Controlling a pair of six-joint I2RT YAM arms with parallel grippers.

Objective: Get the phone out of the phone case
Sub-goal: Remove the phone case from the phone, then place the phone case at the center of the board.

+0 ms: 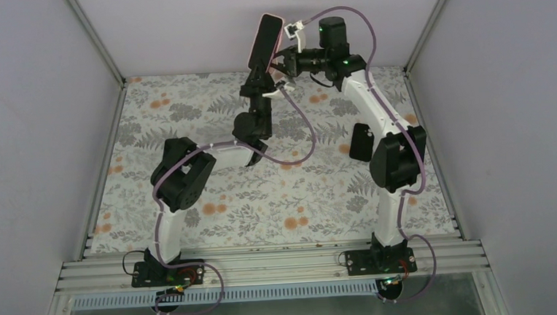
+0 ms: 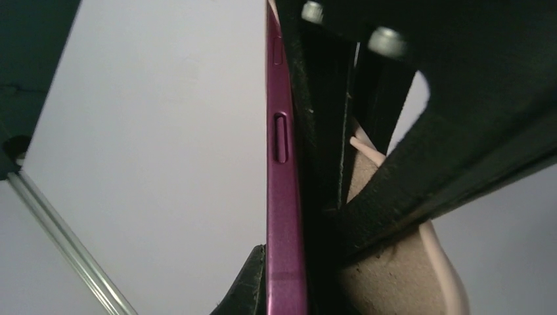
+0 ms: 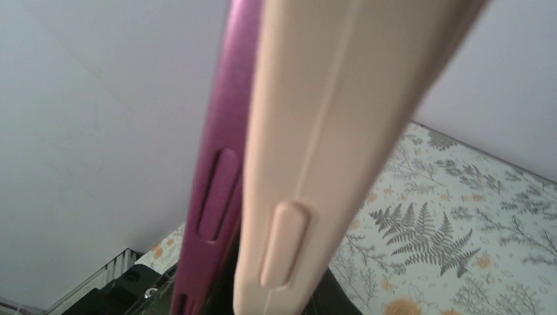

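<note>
My right gripper moves back and down next to release the pink case beside the black case. That open table cover lies below and back of the gripper.
The phone stands tilted in the air above the back of the table, its black face framed by the salmon-pink phone case. My left gripper is shut on the phone's lower end. In the left wrist view the phone's magenta side edge with its button runs up between my fingers, and the case lies behind it. My right gripper is shut on the case's right edge. In the right wrist view the case edge stands peeled away from the phone's edge.
An empty black phone case with a teal edge lies on the floral table cover beside my right arm's elbow. Grey walls and aluminium frame posts close in the back and sides.
</note>
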